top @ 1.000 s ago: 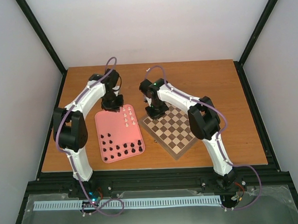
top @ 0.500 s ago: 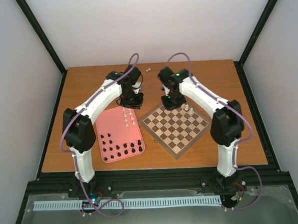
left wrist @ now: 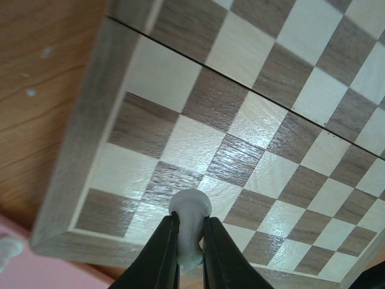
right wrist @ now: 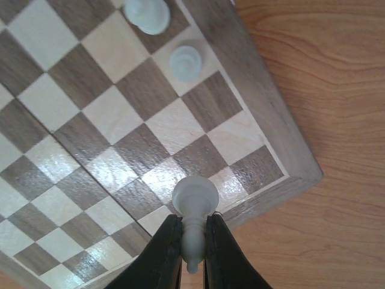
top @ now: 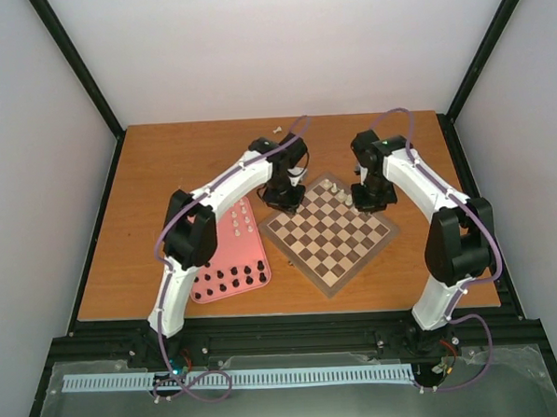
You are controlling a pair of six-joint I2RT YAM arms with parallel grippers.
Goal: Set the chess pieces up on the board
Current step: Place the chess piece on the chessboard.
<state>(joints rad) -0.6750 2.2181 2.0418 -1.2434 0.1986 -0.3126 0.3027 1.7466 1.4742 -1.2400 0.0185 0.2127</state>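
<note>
The cream-white piece is over empty squares, so my left gripper should next bring it down slightly back, onto the dark square diagonally inside the tray-side corner (left wrist: 172,181).
The wooden chessboard (top: 331,236) lies right of centre. My left gripper (top: 283,200) is over the board's left back edge, shut on a cream-white piece (left wrist: 190,224) above the squares near the board's corner (left wrist: 90,198). My right gripper (top: 370,198) is over the board's back right edge, shut on a cream-white piece (right wrist: 194,205) above the edge squares. A few cream-white pieces (right wrist: 185,62) (right wrist: 146,14) stand on the board (right wrist: 108,120) near that edge; they also show from above (top: 345,197). Black pieces (top: 228,284) and white pieces (top: 238,220) sit on the pink tray (top: 205,233).
One small white piece (top: 276,130) lies on the wooden table (top: 164,168) behind the arms. The left arm stretches over the tray. A corner of the pink tray (left wrist: 36,265) shows in the left wrist view.
Both arms have swung right. The left gripper left the tray with a white piece and reached the board's left edge. The right gripper moved from the board's back corner to its right back edge.
</note>
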